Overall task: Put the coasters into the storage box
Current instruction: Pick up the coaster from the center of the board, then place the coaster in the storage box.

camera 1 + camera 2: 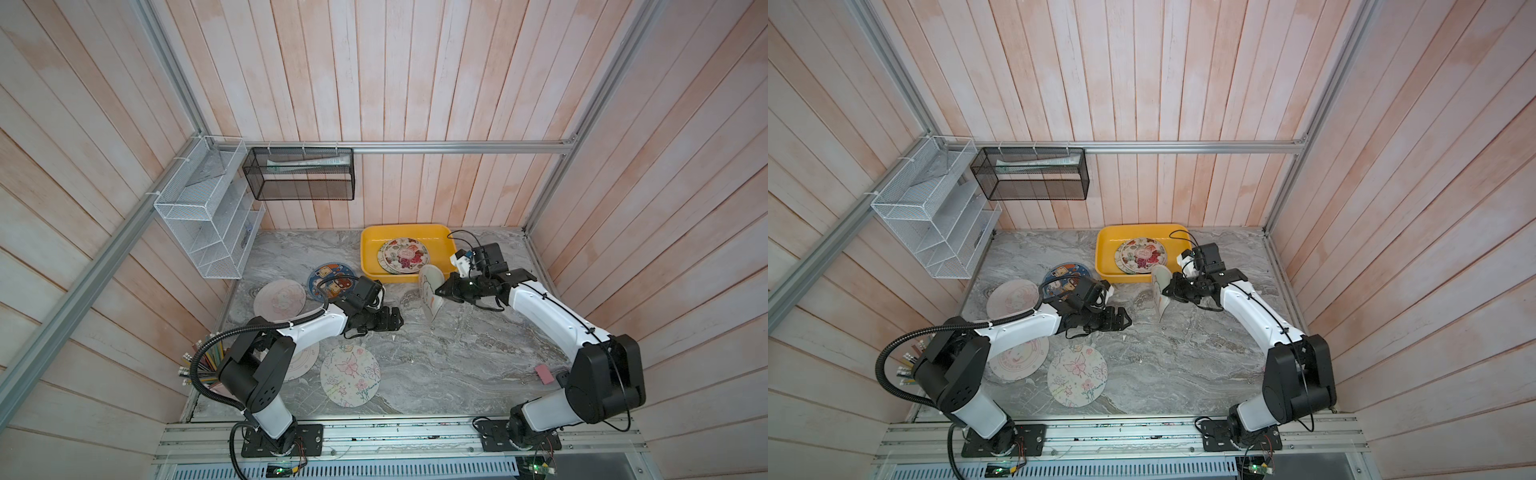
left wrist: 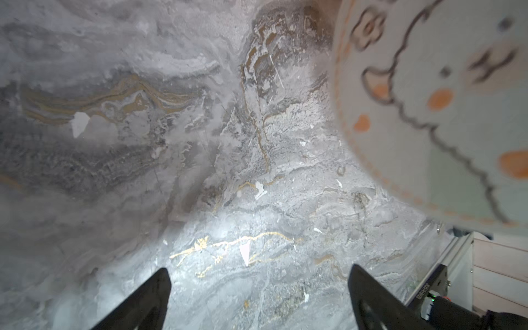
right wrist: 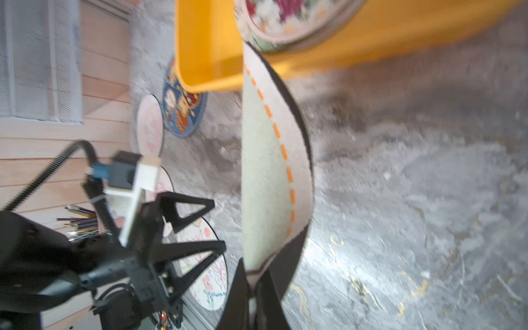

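My right gripper will next carry the on-edge coaster outward and down to the flowered coasters in the box, lower it flat and release.
My right gripper (image 1: 438,292) (image 3: 254,274) is shut on the edge of a cream coaster (image 1: 430,291) (image 3: 268,171) with a cartoon animal and an orange dashed border. It holds the coaster on edge above the table, just in front of the yellow storage box (image 1: 370,257) (image 3: 200,57). Flowered coasters (image 1: 405,254) lie stacked inside the box. My left gripper (image 1: 397,320) (image 2: 260,274) is open and empty over bare table, left of the held coaster (image 2: 443,114). On the table lie a dark blue coaster (image 1: 328,276), a pale pink one (image 1: 279,299) and a butterfly one (image 1: 350,376). Another (image 1: 303,361) is partly hidden under my left arm.
A white wire rack (image 1: 208,216) and a black mesh basket (image 1: 299,174) hang on the back-left walls. Pencils (image 1: 203,365) lie by the left arm's base. A pink eraser (image 1: 543,374) sits near the right arm. Wooden walls enclose the marble table (image 1: 436,365).
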You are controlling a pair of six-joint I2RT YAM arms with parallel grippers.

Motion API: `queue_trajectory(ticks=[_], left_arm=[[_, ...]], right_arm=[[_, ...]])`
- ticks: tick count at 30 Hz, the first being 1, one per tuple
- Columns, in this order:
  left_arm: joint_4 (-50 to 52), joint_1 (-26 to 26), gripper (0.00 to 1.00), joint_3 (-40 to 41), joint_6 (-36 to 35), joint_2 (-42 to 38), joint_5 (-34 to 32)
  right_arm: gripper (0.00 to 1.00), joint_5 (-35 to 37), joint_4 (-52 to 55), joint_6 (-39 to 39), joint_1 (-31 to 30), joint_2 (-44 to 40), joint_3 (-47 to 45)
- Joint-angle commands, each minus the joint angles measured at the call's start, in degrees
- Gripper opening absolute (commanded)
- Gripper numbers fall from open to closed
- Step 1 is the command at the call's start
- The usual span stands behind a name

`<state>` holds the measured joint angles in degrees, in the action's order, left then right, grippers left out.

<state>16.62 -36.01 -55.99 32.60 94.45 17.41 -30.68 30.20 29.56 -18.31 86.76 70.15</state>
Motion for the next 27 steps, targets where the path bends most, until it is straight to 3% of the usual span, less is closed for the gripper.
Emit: queue_trajectory(ticks=[1,9,20,27], left_arm=[[-1.4,0.8,0.99,2.1,0.7,-2.0,0.4],[-1.4,1.3,1.0,4.6,1.2,-4.5,0.0],[-0.4,1.9,1.0,7.7,2.0,-8.6,-1.0],[1.5,2.6,1.0,9.1,2.6,-11.2,-2.7]], right_arm=[[0.01,-1.1,3.1,-1.6,-0.2,3.8,6.9],[0.01,-2.2,1.0,-1.5,-0.5,17.5,26.4],[0.01,-6.6,0.9,0.3,-1.2,43.1,54.8],[0.01,-6.6,3.9,0.8,0.4,54.0,61.8]])
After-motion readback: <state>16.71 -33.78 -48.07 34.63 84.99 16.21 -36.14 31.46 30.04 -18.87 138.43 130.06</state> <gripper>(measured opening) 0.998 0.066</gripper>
